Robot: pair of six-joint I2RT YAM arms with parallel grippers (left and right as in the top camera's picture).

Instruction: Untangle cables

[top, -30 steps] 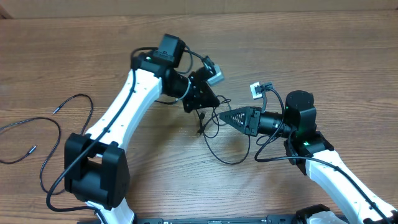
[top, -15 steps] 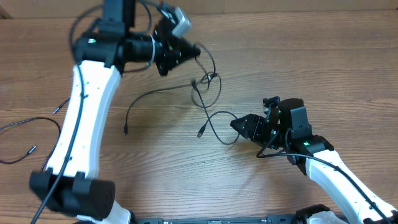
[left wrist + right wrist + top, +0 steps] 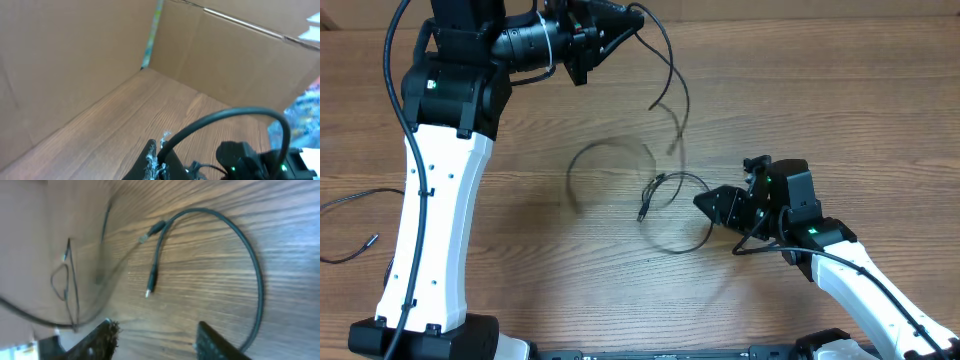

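Note:
I should next move my left gripper left in the overhead view and down to release, as the tabletop by the silver-tipped cable is below on that side.
My left gripper [image 3: 638, 17] is raised at the back of the table, shut on a thin black cable [image 3: 672, 70]. That cable arcs down to the right and swings in a blurred loop [image 3: 610, 150] over the wood. In the left wrist view the fingers [image 3: 151, 159] pinch this cable [image 3: 240, 112]. A second cable [image 3: 672, 247] lies looped on the table with its plug [image 3: 642, 212] pointing toward me. My right gripper [image 3: 702, 201] stands open just right of that loop, holding nothing. In the right wrist view the loop [image 3: 252, 260] and plug [image 3: 152, 282] lie beyond the open fingers [image 3: 106, 336].
More thin black cables [image 3: 355, 200] lie at the table's left edge, one with a silver tip [image 3: 370, 239]. Cardboard walls [image 3: 75, 60] close off the back of the table. The right arm [image 3: 245, 160] shows low in the left wrist view.
My left arm swung up and back, drawing one cable out of the tangle; it now hangs and swings. The right gripper lowered toward the table and opened.

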